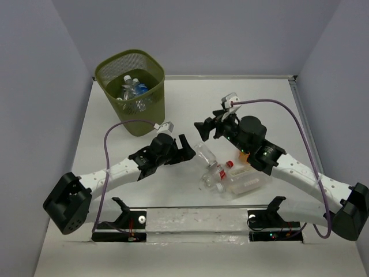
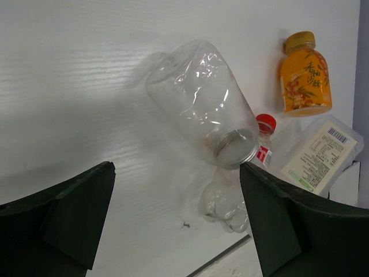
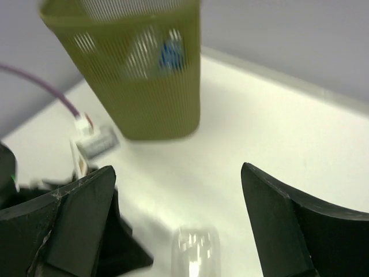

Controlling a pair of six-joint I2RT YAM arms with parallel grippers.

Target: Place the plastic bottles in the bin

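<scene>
The left gripper will move lower over the table and to the right in the top view and close across the clear wide-mouthed bottle's middle [image 1: 205, 154] [image 2: 200, 103], as that part lies free of the crushed bottle.
The olive-green mesh bin [image 1: 131, 92] stands at the far left with several bottles [image 1: 134, 89] inside; it also shows in the right wrist view [image 3: 138, 69]. A clear wide-mouthed bottle [image 1: 205, 154] [image 2: 202, 107] lies on the table between both grippers. Beside it lie a crushed red-capped bottle [image 1: 217, 172] [image 2: 262, 141], a small orange bottle [image 2: 304, 75] and a large squarish clear bottle [image 1: 247, 182] [image 2: 323, 157]. My left gripper [image 1: 187, 148] [image 2: 179, 222] is open and empty, just left of the clear bottle. My right gripper [image 1: 207, 128] [image 3: 179, 219] is open and empty above the bottle's far end [image 3: 196, 251].
The two grippers sit close together near the table's middle. The left arm's purple cable [image 1: 115, 130] arcs near the bin. The left arm's wrist [image 3: 98, 248] shows at the lower left of the right wrist view. Grey walls enclose the table.
</scene>
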